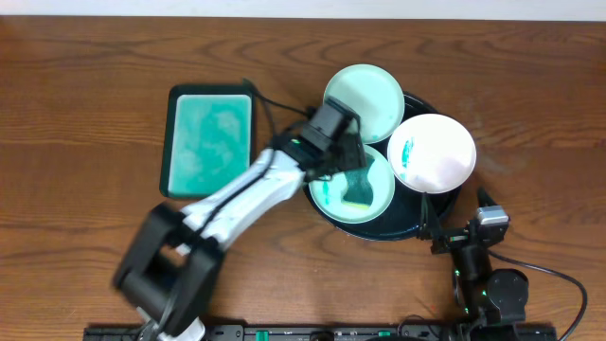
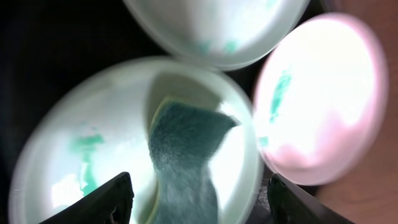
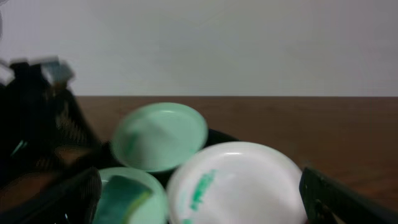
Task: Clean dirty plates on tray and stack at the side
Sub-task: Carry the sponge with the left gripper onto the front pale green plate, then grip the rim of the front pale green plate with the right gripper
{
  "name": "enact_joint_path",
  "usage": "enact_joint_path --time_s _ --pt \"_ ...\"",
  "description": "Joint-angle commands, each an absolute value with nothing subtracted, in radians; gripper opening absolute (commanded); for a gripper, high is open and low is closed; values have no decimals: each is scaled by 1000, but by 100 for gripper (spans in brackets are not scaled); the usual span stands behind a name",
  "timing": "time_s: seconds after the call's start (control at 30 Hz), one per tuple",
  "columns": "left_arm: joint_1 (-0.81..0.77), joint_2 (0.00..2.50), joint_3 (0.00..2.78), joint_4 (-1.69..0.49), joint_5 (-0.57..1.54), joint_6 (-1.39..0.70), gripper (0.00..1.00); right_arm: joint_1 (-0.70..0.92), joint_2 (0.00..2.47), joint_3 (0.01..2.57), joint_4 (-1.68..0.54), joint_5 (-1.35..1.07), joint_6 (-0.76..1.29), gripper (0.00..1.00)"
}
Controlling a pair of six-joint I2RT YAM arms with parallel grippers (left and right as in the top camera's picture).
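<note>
I should move my right gripper outward, to its left in the overhead view, and tilt it down, because the near mint plate's rim [image 1: 393,182] by the white plate [image 1: 434,152] is there.
The black tray [image 1: 409,225] holds all three plates. The near mint plate [image 1: 331,199] carries teal smears and a dark teal sponge [image 1: 360,189]. My left gripper [image 1: 352,163] hangs open just above it. In the left wrist view its fingers [image 2: 118,196] stand wide on either side of the sponge [image 2: 183,149] without touching it. Behind sits the second mint plate [image 1: 365,99], and to the right the white plate [image 1: 434,152] with a teal streak. My right gripper [image 3: 199,190] is open and raised beside the tray, facing the white plate [image 3: 249,180].
A teal rectangular sponge tray [image 1: 208,137] with a black rim lies left of the black tray on the brown wooden table [image 1: 85,104]. The left arm stretches diagonally from the front left. The right arm's base [image 1: 488,284] stands at the front right.
</note>
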State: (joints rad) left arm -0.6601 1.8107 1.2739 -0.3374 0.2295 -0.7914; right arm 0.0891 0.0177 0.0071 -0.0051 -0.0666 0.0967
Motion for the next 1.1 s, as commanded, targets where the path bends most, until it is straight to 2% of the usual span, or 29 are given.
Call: enact_joint_path --time_s 0.0,0.07,0.17,0.23,0.3,0.43,0.53,0.63,0.73,0.9,0.97,1.07 --pt "-617 1676 1275 -376 216 -738 70 82 13 6 111 -237 262 99" --pt "-596 1623 1275 -408 216 -719 71 82 13 6 279 -308 338 99" --pt "-564 1556 1275 -470 216 -663 70 82 14 21 494 -342 348 99" --pt "-549 1533 1275 -503 216 -612 70 82 15 78 494 -341 347 99" --pt "-539 1525 1275 -536 216 -562 71 82 36 174 389 -341 329 99" --pt "-533 1529 1275 -593 216 -535 71 82 197 473 -9 -342 192 99" --pt "-533 1529 1275 -608 215 -535 71 82 420 743 -327 -389 106 99" --pt "-533 1529 1275 -609 215 -535 71 82 624 963 -543 -514 103 99" --pt "-533 1529 1275 -609 216 -535 71 82 789 1090 -599 -667 144 99" --pt "-533 1529 1275 -610 216 -534 71 84 957 1107 -621 -822 168 99" --pt "-533 1529 1275 -614 215 -534 71 99 1019 1107 -637 -809 167 99" --pt "-533 1529 1275 -614 215 -535 71 144 1110 1107 -701 -638 191 99"
